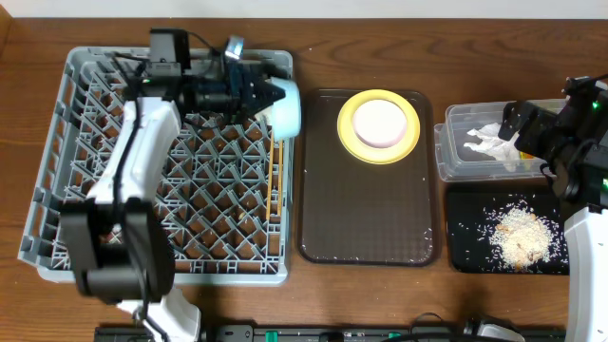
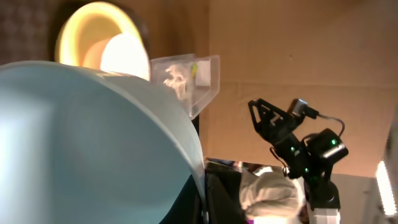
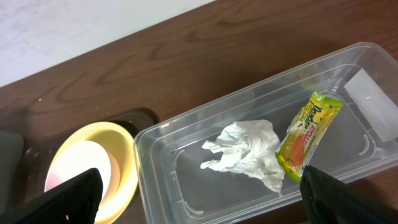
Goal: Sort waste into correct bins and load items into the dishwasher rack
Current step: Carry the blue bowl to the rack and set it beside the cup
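Note:
The robot's left gripper will go down next, away from the tray and into the rack's back corner, since the light blue bowl sticks out past the rack's edge by the tray.
My left gripper [image 1: 274, 95] is shut on the rim of the light blue bowl [image 1: 289, 108], holding it on its side over the back right corner of the grey dishwasher rack [image 1: 85, 190]. In the left wrist view the bowl [image 2: 93, 143] fills the left half, its rim pinched in the gripper [image 2: 203, 205]. My right gripper [image 1: 522, 131] hangs open above the clear bin [image 1: 454, 157]; its fingers [image 3: 74, 196] are spread wide over the bin [image 3: 146, 155]. In that bin lie the crumpled napkin [image 3: 245, 152] and the snack wrapper [image 3: 309, 134]. Rice scraps [image 1: 521, 236] lie in the black bin [image 1: 465, 247].
The yellow plate [image 1: 378, 142] with the white cup [image 1: 378, 122] on it sits at the back of the dark brown tray [image 1: 369, 209] between the rack and the bins. Thin wooden chopsticks [image 1: 276, 190] lie along the rack's right edge.

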{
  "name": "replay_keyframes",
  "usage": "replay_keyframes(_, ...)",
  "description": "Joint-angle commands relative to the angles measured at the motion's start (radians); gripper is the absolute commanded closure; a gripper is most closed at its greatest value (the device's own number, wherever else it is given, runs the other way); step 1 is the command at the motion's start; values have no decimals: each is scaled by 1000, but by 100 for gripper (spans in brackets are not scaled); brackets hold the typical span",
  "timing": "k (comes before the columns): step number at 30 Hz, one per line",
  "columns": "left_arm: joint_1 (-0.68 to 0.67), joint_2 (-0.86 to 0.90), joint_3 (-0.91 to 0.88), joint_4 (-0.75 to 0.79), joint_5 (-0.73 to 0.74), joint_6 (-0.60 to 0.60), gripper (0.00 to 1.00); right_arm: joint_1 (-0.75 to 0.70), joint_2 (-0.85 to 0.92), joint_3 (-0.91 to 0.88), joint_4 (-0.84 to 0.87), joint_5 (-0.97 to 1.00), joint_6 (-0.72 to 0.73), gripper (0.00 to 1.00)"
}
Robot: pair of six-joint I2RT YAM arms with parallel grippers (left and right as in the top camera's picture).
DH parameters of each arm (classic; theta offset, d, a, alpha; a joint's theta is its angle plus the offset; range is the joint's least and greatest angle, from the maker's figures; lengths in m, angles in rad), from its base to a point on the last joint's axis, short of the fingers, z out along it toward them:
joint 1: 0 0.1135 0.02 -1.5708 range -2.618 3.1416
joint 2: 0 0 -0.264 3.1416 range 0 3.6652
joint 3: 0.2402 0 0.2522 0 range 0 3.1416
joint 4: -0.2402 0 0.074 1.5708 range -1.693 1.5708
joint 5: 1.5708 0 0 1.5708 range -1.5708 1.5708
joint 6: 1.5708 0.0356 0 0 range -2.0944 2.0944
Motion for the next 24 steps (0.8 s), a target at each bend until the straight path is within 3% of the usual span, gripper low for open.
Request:
replay_keyframes(1,36,52,-4,3,55,6,93,-4,-3,17,-1,-5,-10,1)
replay_keyframes(14,87,94,-39,-5,-56,48,92,-4,-3,17,-1,-5,-10,1)
replay_keyframes(18,87,94,-39,-5,-103,50,73,-4,-3,17,-1,-5,-10,1)
replay_keyframes(21,89,94,-39,-10,-142,67,51,-4,-3,17,-1,-5,-10,1)
replay_keyframes(24,96,93,-38,-12,-158,66,46,-4,-3,17,-1,-5,-10,1)
